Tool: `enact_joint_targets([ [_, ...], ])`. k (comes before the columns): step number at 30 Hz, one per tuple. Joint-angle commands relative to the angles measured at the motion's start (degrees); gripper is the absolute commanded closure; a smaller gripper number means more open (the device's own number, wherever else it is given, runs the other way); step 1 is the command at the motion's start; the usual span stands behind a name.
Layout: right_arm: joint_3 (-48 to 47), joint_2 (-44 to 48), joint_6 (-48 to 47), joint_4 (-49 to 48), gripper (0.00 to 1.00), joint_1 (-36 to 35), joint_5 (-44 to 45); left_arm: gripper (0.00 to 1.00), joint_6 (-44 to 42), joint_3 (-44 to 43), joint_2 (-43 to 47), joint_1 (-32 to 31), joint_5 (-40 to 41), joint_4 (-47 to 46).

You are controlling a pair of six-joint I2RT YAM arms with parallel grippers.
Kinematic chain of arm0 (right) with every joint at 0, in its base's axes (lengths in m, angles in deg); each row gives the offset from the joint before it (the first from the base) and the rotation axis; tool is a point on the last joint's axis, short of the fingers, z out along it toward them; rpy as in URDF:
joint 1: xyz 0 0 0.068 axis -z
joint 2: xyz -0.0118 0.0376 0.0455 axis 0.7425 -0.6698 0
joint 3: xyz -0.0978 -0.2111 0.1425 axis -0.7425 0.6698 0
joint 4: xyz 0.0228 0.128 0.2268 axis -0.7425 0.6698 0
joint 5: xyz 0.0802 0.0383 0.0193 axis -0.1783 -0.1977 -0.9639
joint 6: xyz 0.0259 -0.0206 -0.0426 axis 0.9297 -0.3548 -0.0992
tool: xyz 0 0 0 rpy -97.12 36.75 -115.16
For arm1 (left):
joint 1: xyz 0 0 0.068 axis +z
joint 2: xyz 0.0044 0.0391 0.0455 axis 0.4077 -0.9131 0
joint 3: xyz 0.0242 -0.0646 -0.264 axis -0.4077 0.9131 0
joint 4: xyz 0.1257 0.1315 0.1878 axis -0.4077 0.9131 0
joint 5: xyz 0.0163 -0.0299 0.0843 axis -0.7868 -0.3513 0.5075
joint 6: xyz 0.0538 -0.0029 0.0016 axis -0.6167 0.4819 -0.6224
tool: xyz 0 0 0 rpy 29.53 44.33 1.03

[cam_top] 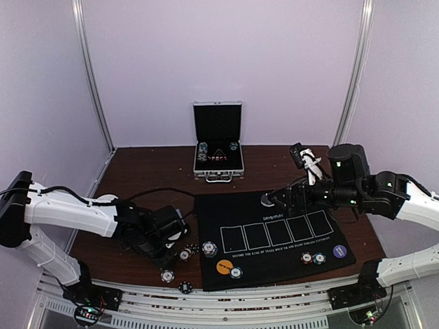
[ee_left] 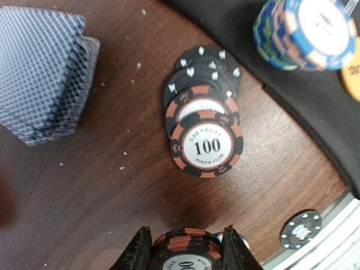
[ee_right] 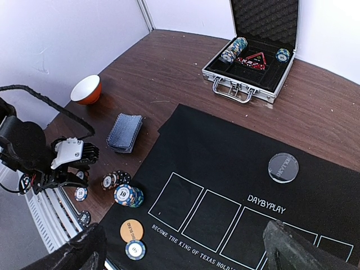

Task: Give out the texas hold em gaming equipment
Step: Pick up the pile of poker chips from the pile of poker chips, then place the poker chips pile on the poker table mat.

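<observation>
The middle of the mat's near strip (cam_top: 255, 269) lies bare, so next my left gripper rises, crosses past the blue chip stack and orange disc, then lowers onto it to release.
My left gripper (ee_left: 187, 247) is shut on a small stack of black-and-orange poker chips (ee_left: 185, 243), held just above the brown table. Ahead of it lies a fanned row of like chips (ee_left: 205, 121), the top one marked 100. A grey-blue deck of cards (ee_left: 45, 73) lies far left. A blue chip stack (ee_left: 306, 31) stands on the black mat's edge beside an orange button disc (ee_right: 131, 230). My right gripper (ee_right: 185, 260) hangs open above the mat (ee_right: 225, 140), nothing between its fingers. A silver-grey disc (ee_right: 283, 167) lies below it. A purple disc (cam_top: 339, 251) and two chips (cam_top: 312, 258) lie at the mat's right.
The open silver case (ee_right: 253, 56) stands at the back with chips inside. An orange-and-white bowl (ee_right: 87, 89) sits at the table's left. Single chips (cam_top: 167, 275) (cam_top: 185, 287) lie near the front rail. The left gripper (cam_top: 167, 259) hovers left of the mat.
</observation>
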Motion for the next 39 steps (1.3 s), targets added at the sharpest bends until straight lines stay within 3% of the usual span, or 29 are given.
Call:
enact_joint_targets([
  [1, -1.93, -0.27, -0.50, 0.41, 0.00, 0.25, 0.29, 1.00, 1.49, -4.66, 2.47, -0.04, 1.05, 6.19],
  [7, -3.40, -0.65, 1.64, 1.11, 0.00, 0.49, 0.08, 1.00, 0.18, -12.69, 2.63, -0.91, 0.69, 10.12],
  [12, -5.04, -1.98, 5.54, 5.95, 0.00, 3.96, 1.88, 1.00, -1.99, -22.87, -2.52, -6.07, 2.57, 13.74],
  [18, -2.74, -0.72, 9.70, 8.25, 0.00, 11.19, -0.15, 1.00, -9.76, -39.20, -16.77, -12.15, 2.37, 12.95],
  [27, -2.22, 1.03, 11.79, 15.15, 0.01, 15.56, 3.43, 1.00, -17.35, -63.36, -41.41, -15.32, -1.23, 12.11],
  [33, -1.85, 3.73, 11.97, 15.80, 0.02, 16.99, 6.67, 1.00, -18.51, -72.51, -52.24, -15.29, 1.18, 14.50],
  [39, -0.50, 4.17, 11.06, 15.12, 0.02, 17.08, 4.96, 1.00, -19.04, -73.56, -56.99, -15.36, 1.54, 15.22],
])
